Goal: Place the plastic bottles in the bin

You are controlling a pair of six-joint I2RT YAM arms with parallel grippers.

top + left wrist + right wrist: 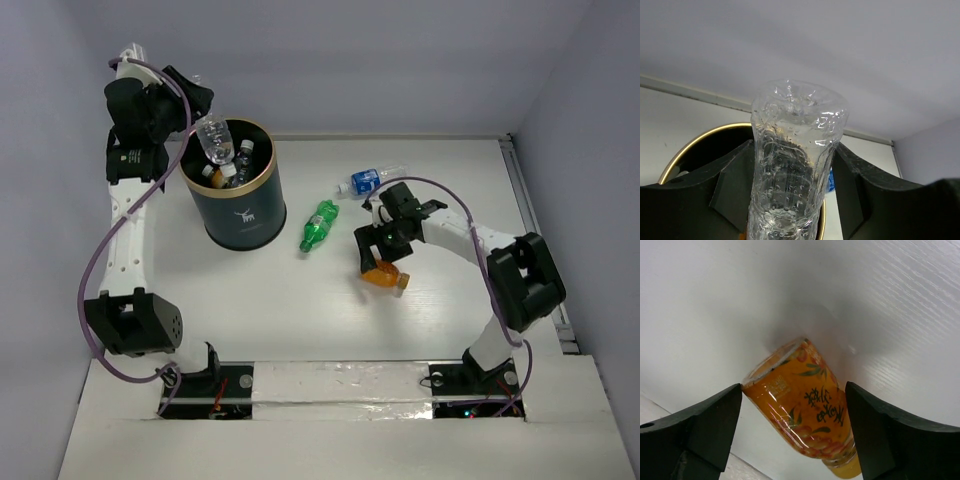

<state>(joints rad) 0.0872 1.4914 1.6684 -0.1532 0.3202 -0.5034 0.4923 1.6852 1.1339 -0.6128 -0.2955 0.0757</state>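
My left gripper shifts slightly left in the wrist view next and releases the clear bottle, since the bin's opening [240, 142] [722, 150] lies below it and toward that side.
The dark teal bin [243, 208] with a gold rim stands at the back left and holds several bottles [232, 172]. My left gripper [197, 108] is shut on a clear bottle [213, 138] and holds it tilted over the bin's left rim. In the left wrist view the clear bottle [792, 165] sits between the jaws, with the bin's rim [697, 141] below. My right gripper [373, 257] is open around an orange-filled bottle [384, 276], low over the table. In the right wrist view the orange-filled bottle [807, 410] sits tilted between the jaws.
A green bottle [319, 225] lies on the white table right of the bin. A clear bottle with a blue label [366, 182] lies behind it, close to my right wrist. Grey walls close in the back and sides.
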